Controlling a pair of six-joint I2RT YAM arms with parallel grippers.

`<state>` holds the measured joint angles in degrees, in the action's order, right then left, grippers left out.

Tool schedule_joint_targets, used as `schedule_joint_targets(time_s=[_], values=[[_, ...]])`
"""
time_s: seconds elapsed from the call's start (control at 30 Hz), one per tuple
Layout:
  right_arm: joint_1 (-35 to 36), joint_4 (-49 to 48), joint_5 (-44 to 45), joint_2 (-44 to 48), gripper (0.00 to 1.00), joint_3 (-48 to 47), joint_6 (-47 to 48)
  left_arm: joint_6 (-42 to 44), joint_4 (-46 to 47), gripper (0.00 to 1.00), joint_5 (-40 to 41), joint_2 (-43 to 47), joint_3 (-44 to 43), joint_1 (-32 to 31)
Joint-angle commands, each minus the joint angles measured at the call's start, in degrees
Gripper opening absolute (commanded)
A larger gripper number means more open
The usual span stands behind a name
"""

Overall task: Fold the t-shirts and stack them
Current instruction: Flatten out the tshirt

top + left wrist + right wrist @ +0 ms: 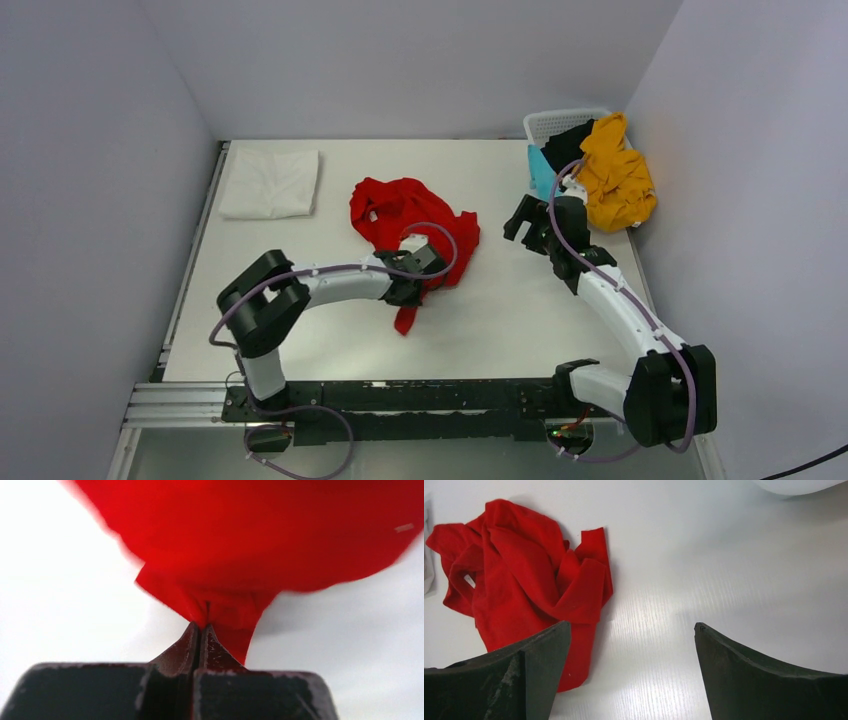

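Observation:
With a loose flap free on the red t-shirt's side facing it, my right gripper will lower to the left in the top view onto that flap.
A crumpled red t-shirt (405,215) lies mid-table, with a strip of it trailing toward the near edge. My left gripper (415,275) is shut on the near edge of this red t-shirt (225,605), the cloth pinched between the closed fingertips (202,627). A folded white t-shirt (270,183) lies flat at the far left. My right gripper (525,225) hovers open to the right of the red t-shirt (524,580), nothing between its fingers (544,650). A mustard-yellow t-shirt (617,175), a teal one (541,172) and a black one (566,145) hang from the basket.
A white lattice basket (560,122) stands at the far right corner against the wall. Grey walls close in the table on three sides. A metal rail (180,400) runs along the near edge.

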<state>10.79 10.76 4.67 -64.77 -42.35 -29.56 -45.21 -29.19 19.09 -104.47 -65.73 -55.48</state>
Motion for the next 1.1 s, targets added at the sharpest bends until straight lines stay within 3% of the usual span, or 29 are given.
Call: schedule_joint_targets(time_s=[0.0,0.1,0.23,0.4,0.6,0.93,1.07], values=[[-0.2,-1.0,-6.8,-2.9,0.93,-2.0,2.0,-5.1,-10.0,0.00,12.2,11.7,7.5,2.7],[0.4,-1.3,-11.5,-6.1,0.90,-3.0,2.4,-6.6,-15.2,0.00,18.3,22.6,9.9,7.6],[5.5,-0.1,-9.8,-10.0,0.89,-4.9,4.0,-9.3,-20.8,0.00,24.6,32.9,11.0,13.7],[12.9,-1.0,-8.0,-16.7,0.88,-6.8,2.0,-8.3,-19.7,0.00,23.9,39.9,12.5,16.4],[17.3,0.4,-8.0,-25.6,0.79,-10.0,-0.8,-7.1,-16.8,0.00,21.7,41.5,15.0,16.4],[23.6,5.5,6.7,-36.2,0.66,-17.5,-1.7,-6.5,-13.7,0.00,19.8,41.7,18.0,16.4],[26.6,8.4,8.2,-39.0,0.48,-19.1,-2.9,-6.8,-13.4,0.00,20.6,42.4,18.8,16.6]])
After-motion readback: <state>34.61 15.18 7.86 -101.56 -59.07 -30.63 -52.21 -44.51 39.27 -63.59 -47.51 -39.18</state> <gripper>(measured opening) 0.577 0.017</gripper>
